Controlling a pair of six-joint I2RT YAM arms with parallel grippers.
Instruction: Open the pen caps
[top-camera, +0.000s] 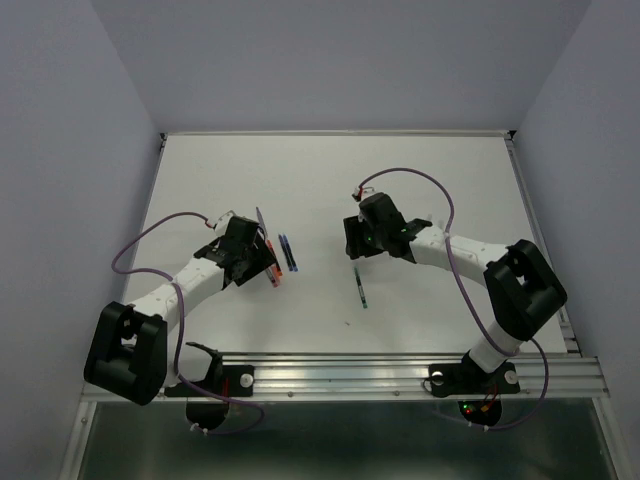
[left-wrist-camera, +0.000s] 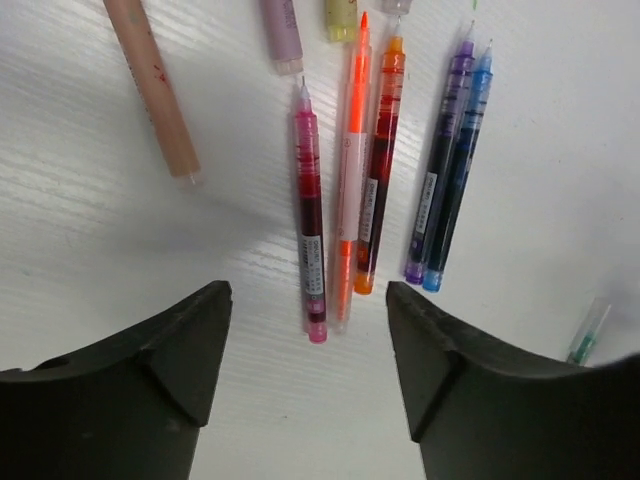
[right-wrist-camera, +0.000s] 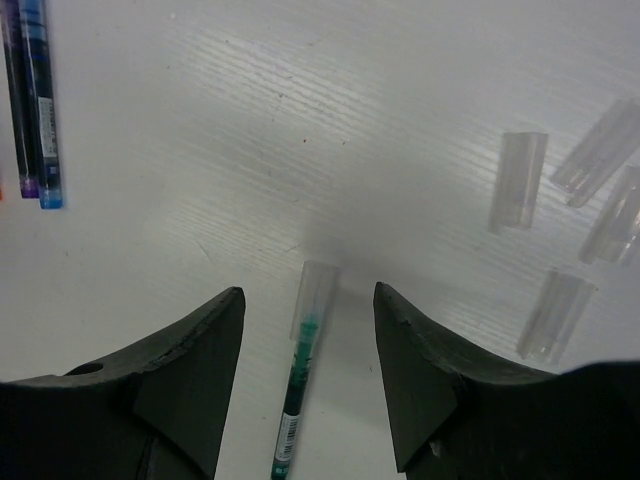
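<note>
The right gripper moves down onto the clear cap of the green pen next and closes, since the row's other pens already show bare tips.
Several uncapped pens lie side by side ahead of my open, empty left gripper (left-wrist-camera: 308, 300): pink (left-wrist-camera: 310, 230), orange (left-wrist-camera: 352, 170), dark red (left-wrist-camera: 378, 170), purple (left-wrist-camera: 440, 170) and blue (left-wrist-camera: 458, 170). A green pen (right-wrist-camera: 298, 400) with a clear cap (right-wrist-camera: 313, 295) on its tip lies between the jaws of my open right gripper (right-wrist-camera: 308, 292), untouched. Several loose clear pen caps (right-wrist-camera: 518, 180) lie to its right. In the top view the left gripper (top-camera: 255, 262) is at the pen row (top-camera: 275, 265) and the right gripper (top-camera: 358, 243) is just beyond the green pen (top-camera: 359, 287).
A pinkish stick (left-wrist-camera: 152, 85) lies left of the row, and a purple piece (left-wrist-camera: 283, 35) and a yellow piece (left-wrist-camera: 340, 18) lie beyond it. The purple and blue pens also show at the right wrist view's left edge (right-wrist-camera: 30, 100). White table (top-camera: 330, 180), walls on three sides.
</note>
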